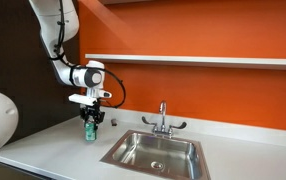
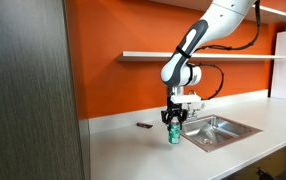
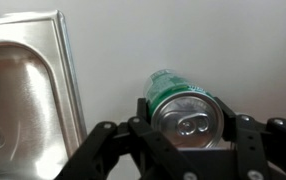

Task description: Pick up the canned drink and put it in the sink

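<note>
The can (image 3: 171, 86) will be carried over the rim of the empty sink basin (image 3: 15, 100), lowered inside and released, as that is to my gripper's left in the wrist view.
The green canned drink (image 1: 90, 131) with a silvery top sits between the fingers of my gripper (image 1: 91, 120) on the white counter, left of the sink (image 1: 155, 152). In the wrist view the fingers of the gripper (image 3: 188, 110) press both sides of the can (image 3: 171, 86), whose pull-tab top faces the camera. I cannot tell whether the can touches the counter or hangs just above it. In the other exterior view the can (image 2: 174, 136) and gripper (image 2: 175, 118) are just left of the stainless-steel sink (image 2: 221, 128). The sink's rim (image 3: 61, 70) fills the left of the wrist view.
A chrome two-handled faucet (image 1: 163, 121) stands behind the basin. A small dark object (image 2: 143, 126) lies on the counter near the orange wall. A shelf (image 1: 203, 60) runs along the wall above. A grey cabinet side (image 2: 28, 90) stands at the counter's end.
</note>
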Tool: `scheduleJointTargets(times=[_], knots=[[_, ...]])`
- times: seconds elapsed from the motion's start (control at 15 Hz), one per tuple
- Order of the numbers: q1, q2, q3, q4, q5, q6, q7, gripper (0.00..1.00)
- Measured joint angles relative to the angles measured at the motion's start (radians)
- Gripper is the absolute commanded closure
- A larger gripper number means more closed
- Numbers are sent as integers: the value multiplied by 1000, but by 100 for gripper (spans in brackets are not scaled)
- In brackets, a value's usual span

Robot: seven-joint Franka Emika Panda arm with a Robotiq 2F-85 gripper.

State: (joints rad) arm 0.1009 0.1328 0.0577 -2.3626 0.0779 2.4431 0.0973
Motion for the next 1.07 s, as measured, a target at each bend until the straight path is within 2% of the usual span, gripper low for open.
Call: scheduleJointTargets(times=[0.47,1.07], knots=[[-36,-56,-45,44,9,-76,3,61],[-177,27,-155,140,128,-124,-28,61]])
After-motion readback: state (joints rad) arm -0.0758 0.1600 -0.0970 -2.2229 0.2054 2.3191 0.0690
